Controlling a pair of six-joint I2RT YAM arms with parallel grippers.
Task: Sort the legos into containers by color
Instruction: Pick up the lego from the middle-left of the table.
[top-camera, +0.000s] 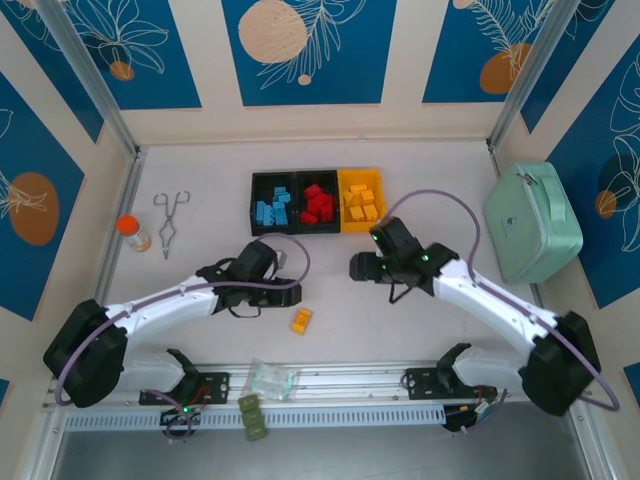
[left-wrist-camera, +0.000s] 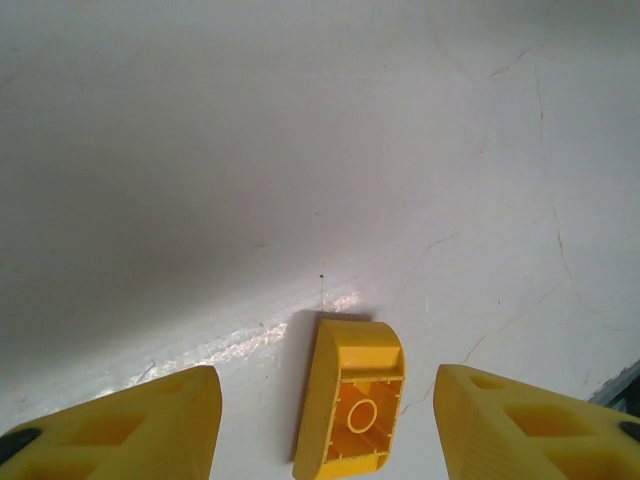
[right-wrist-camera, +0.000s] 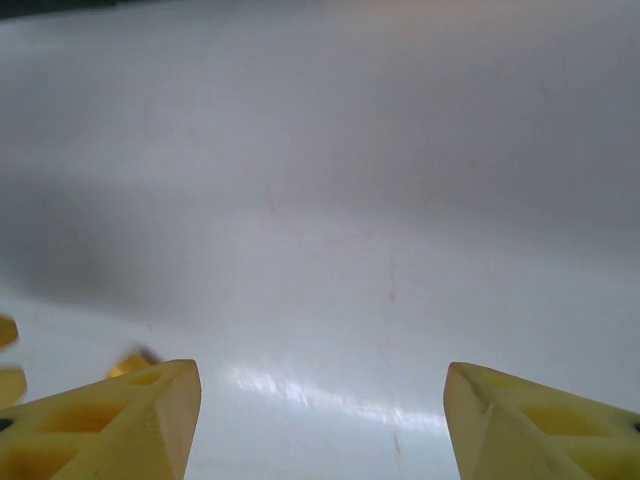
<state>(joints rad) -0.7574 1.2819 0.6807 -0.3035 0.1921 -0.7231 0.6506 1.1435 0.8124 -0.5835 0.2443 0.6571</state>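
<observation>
The left gripper will next go back down over the yellow lego until its open fingers are on both of the lego's long sides, since the lego lies below it, toward the front bar.
One yellow-orange lego lies alone on the white table, in front of the containers. In the left wrist view this lego rests with its hollow underside showing. It lies between the yellow fingers of my open left gripper and touches neither. From above, the left gripper hovers just left of it. The containers hold blue legos in the left black bin, red legos in the middle black bin and yellow legos in the yellow bin. My right gripper stands open over bare table, nothing between its fingers.
A mint-green case stands at the right. Metal tongs and an orange-capped bottle lie at the left. A clear plastic bag and a small green item sit on the front rail.
</observation>
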